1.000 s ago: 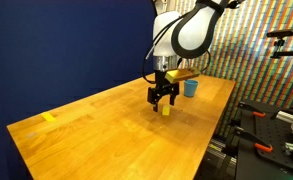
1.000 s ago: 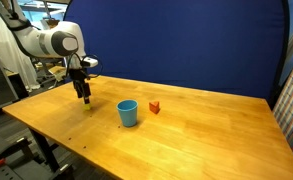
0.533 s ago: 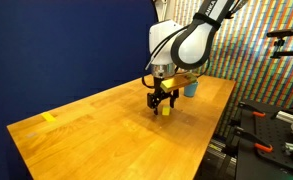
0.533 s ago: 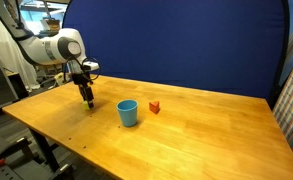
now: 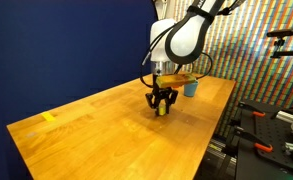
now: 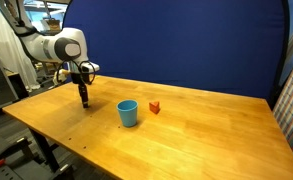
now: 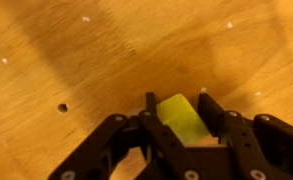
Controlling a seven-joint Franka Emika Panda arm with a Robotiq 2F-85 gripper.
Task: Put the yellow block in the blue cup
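Note:
My gripper should next lift the yellow block up, cross to the blue cup's opening (image 6: 129, 105), dip and release it, as the cup's rim is higher than the block.
The yellow block (image 7: 180, 117) sits between my gripper's (image 7: 178, 108) two black fingers in the wrist view, both pressed against its sides just above the wooden table (image 7: 66, 50). In an exterior view the gripper (image 5: 163, 107) points straight down at the table with a bit of the yellow block (image 5: 162, 111) showing at its tips. In the other the gripper (image 6: 84, 101) is down at the tabletop, to the left of the blue cup (image 6: 128, 113), and the block is too small to make out. The blue cup (image 5: 191, 88) stands behind the arm.
A small red block (image 6: 155, 107) lies just right of the blue cup. A flat yellow tape patch (image 5: 49, 118) marks the table's edge by the blue backdrop. The table edge (image 5: 211, 140) runs some way from the gripper, with equipment beyond it. A small hole (image 7: 62, 107) shows in the wood.
The fingers have shut from wide open onto the yellow block. The gripper has sunk slightly toward the table.

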